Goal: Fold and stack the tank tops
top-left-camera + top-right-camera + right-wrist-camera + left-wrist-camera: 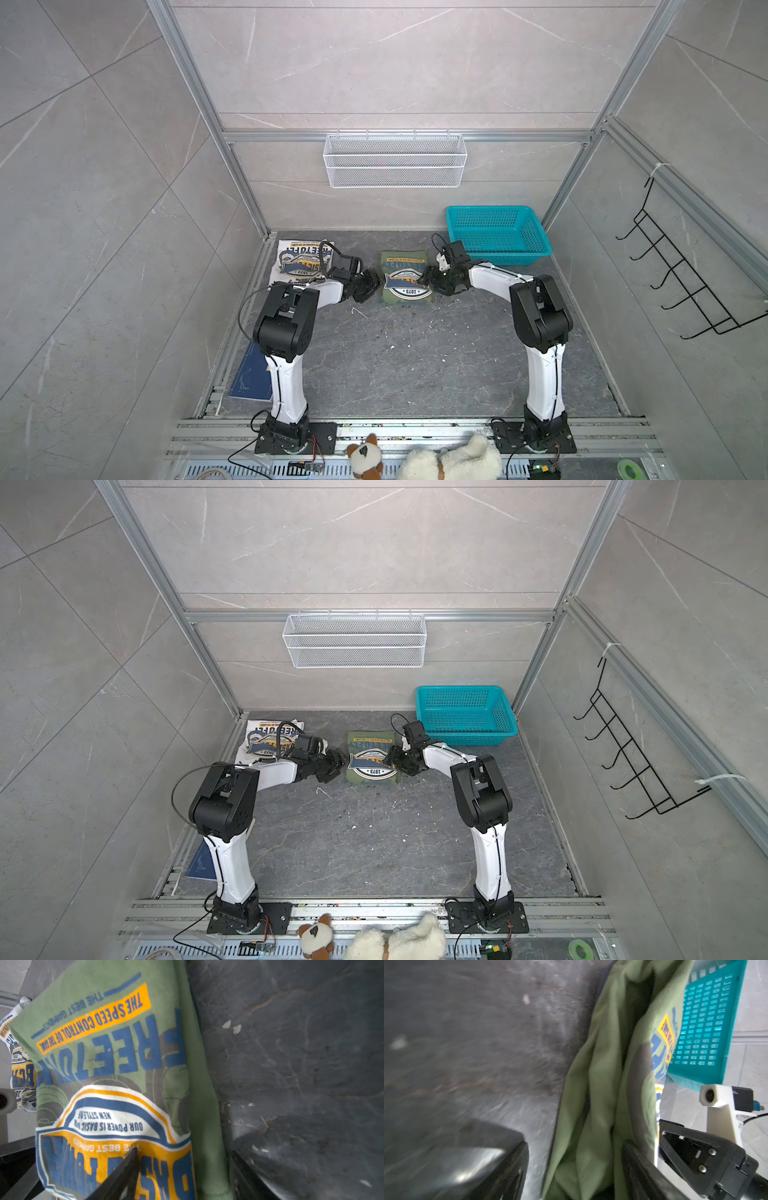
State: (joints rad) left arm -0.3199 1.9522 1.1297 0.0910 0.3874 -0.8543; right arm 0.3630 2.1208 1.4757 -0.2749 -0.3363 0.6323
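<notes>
The left gripper should slide toward the right gripper next, further over the green top's layered side edge (383, 282) (590, 1156), and close, since that edge is between its open fingers.
The olive green tank top (406, 276) (371, 758) lies folded into a small rectangle at mid-table, badge print up. The white tank top (299, 262) (268, 739) lies at the back left, partly under my left arm. My left gripper (368, 286) (575, 1167) is at the green top's left edge, open, with the cloth's folded layers (591, 1084) between its spread fingers. My right gripper (430, 279) (185, 1167) is at the right edge, open; one finger (124, 1167) lies over the print and the other (245, 1172) beside the hem on the table.
A teal basket (515, 254) stands at the back right, just behind my right arm. A white wire basket (395, 160) hangs on the back wall. A blue book (251, 374) lies at the left edge. Plush toys (453, 461) sit on the front rail.
</notes>
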